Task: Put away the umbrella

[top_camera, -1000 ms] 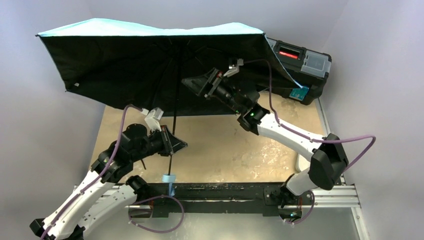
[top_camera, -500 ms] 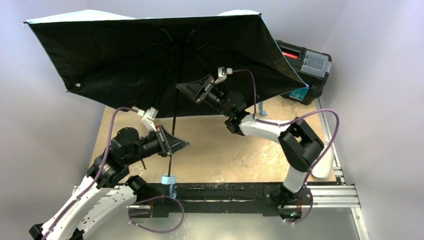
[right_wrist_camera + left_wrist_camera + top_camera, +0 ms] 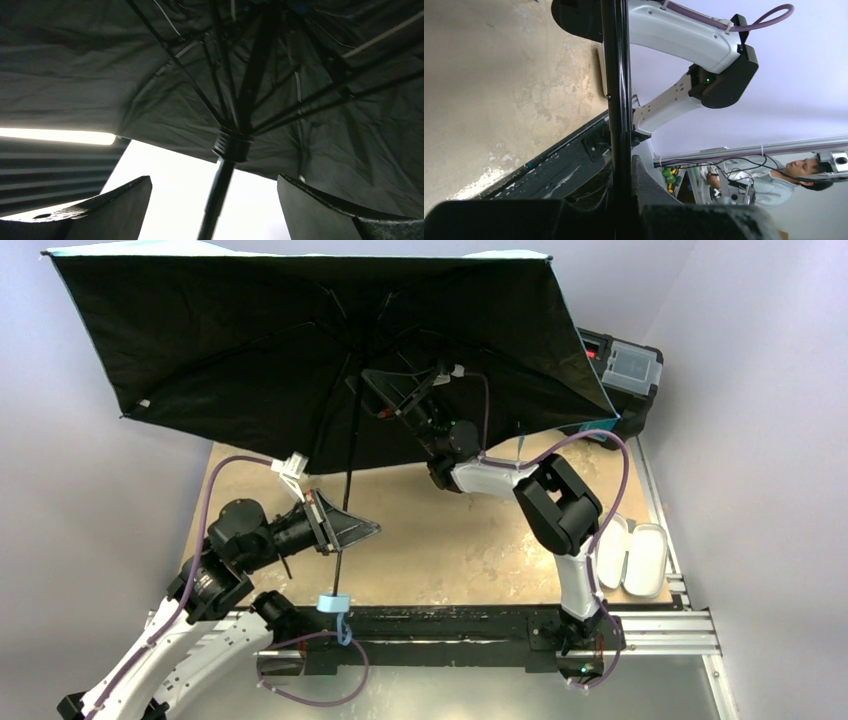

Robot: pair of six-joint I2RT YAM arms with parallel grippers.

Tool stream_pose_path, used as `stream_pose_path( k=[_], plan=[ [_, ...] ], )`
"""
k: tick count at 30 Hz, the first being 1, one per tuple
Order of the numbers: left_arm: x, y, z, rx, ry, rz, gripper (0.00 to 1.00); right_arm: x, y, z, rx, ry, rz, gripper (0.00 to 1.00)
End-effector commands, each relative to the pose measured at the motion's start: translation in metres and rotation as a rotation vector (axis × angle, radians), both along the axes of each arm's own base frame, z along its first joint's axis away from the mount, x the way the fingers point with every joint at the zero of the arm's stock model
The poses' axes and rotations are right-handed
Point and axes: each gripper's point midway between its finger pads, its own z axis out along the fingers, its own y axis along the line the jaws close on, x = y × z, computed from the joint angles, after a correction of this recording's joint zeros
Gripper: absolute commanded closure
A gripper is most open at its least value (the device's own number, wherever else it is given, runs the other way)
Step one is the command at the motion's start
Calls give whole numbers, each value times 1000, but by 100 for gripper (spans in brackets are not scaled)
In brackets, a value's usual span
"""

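The umbrella's ribbed runner [image 3: 231, 145] sits beyond my open fingers. Next, my right gripper pushes farther along the umbrella's stem toward the canopy and closes around the runner.
The umbrella [image 3: 300, 340] is open, its black inside facing me and filling the back of the top view. Its black shaft [image 3: 348, 480] slants down to the pale blue handle [image 3: 336, 602] at the table's front edge. My left gripper [image 3: 343, 530] is shut on the shaft [image 3: 619, 100] above the handle; in the left wrist view the gripper [image 3: 624, 190] squeezes it from both sides. My right gripper [image 3: 385, 390] is open under the canopy. In the right wrist view the gripper [image 3: 215, 192] straddles the shaft just below the ribbed runner [image 3: 231, 145] without touching it.
A black toolbox [image 3: 625, 365] stands at the back right, partly under the canopy's edge. A pale oblong case [image 3: 630, 555] lies open at the table's right edge. The tan tabletop [image 3: 470, 530] ends at a black front rail [image 3: 450, 625]. The right arm [image 3: 684, 35] folds close by.
The canopy has tipped up and spread wider toward the camera. My right arm has folded in, and its open gripper has moved left to the shaft. The left grip is unchanged.
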Motion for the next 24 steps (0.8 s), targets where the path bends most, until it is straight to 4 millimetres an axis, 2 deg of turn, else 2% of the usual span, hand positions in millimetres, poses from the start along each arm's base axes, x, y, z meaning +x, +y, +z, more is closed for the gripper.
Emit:
stream_pose_path(
  k=[1, 5, 14, 21, 24],
  plan=[
    [-9, -4, 60, -153, -177, -52, 100, -10, -39, 64, 249, -54, -25, 1],
    [-10, -5, 61, -170, -172, -64, 100, -3, -43, 73, 332, -28, -15, 1],
    [-14, -9, 62, -191, -166, -94, 100, 12, -40, 80, 347, -3, -45, 4],
    [-16, -12, 58, -197, -161, -119, 100, 22, -28, 90, 333, 18, -34, 15],
    [-17, -11, 58, -199, -165, -121, 100, 25, -24, 91, 314, 32, -34, 28]
  ],
)
